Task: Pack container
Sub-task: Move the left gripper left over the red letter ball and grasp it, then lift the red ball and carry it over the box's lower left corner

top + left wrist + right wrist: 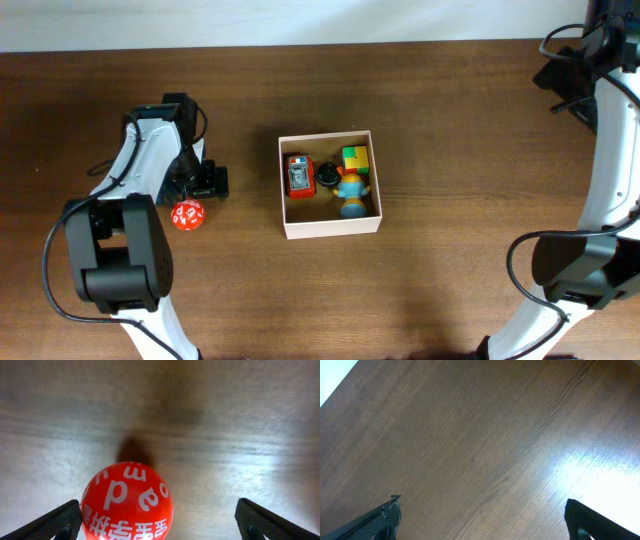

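I should lower my left gripper next and draw it back to close, because the red letter ball point(187, 215) point(127, 506) is below it and back from it, between the spread fingers.
The container point(331, 226), a square white-walled box with a tan inside, sits mid-table and holds a red toy point(299, 176), a black piece point(328, 177) and a colourful block figure point(353, 178). A red ball with white letters point(187, 215) lies on the table left of the box. My left gripper point(203, 182) hangs over the ball. In the left wrist view the ball point(127, 503) sits between the spread fingers point(160, 525), against the left finger and apart from the right one. My right gripper point(482, 520) is open over bare wood at the far right.
The wooden table's far edge meets a white wall point(300, 20) at the top. The right arm point(610, 150) runs along the right side, with cables near the top right corner.
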### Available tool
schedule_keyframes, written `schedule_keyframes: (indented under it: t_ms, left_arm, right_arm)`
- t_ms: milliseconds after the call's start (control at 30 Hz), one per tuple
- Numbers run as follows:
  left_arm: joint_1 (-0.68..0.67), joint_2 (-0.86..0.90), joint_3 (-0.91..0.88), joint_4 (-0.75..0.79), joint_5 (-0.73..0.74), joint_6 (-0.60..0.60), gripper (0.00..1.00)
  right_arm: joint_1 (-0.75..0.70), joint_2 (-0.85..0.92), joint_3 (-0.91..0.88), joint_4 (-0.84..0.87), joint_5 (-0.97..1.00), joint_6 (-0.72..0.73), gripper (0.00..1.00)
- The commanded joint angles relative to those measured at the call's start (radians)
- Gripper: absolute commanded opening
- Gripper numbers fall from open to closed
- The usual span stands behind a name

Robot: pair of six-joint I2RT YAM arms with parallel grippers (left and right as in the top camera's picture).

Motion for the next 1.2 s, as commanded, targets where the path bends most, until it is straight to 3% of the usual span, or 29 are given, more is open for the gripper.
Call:
schedule_keyframes:
  t_ms: [0, 267, 467, 833, 1000, 1167]
  left_arm:
    - [0.002, -0.008, -0.015, -0.027, -0.019, -0.017, 0.99]
    - [0.002, -0.008, -0.021, -0.054, -0.039, -0.017, 1.0]
    - [0.002, -0.008, -0.024, -0.056, -0.041, -0.017, 0.92]
    - [0.002, -0.008, -0.126, 0.0, -0.06, -0.017, 0.89]
    - [0.002, -0.008, -0.127, 0.008, -0.06, -0.017, 0.5]
    - [0.002, -0.008, -0.127, 0.024, -0.06, -0.017, 0.45]
  right_arm:
    - [-0.002, -0.012, 0.019, 0.0, 0.006, 0.013, 0.99]
    - [-0.002, -0.012, 0.018, 0.0, 0.006, 0.013, 0.99]
    - [-0.002, -0.012, 0.018, 0.0, 0.006, 0.013, 0.99]
    - [-0.002, -0.012, 0.018, 0.0, 0.006, 0.013, 0.99]
    - [-0.002, -0.012, 0.018, -0.001, 0.006, 0.013, 0.99]
    - [-0.002, -0.012, 0.019, 0.0, 0.006, 0.013, 0.99]
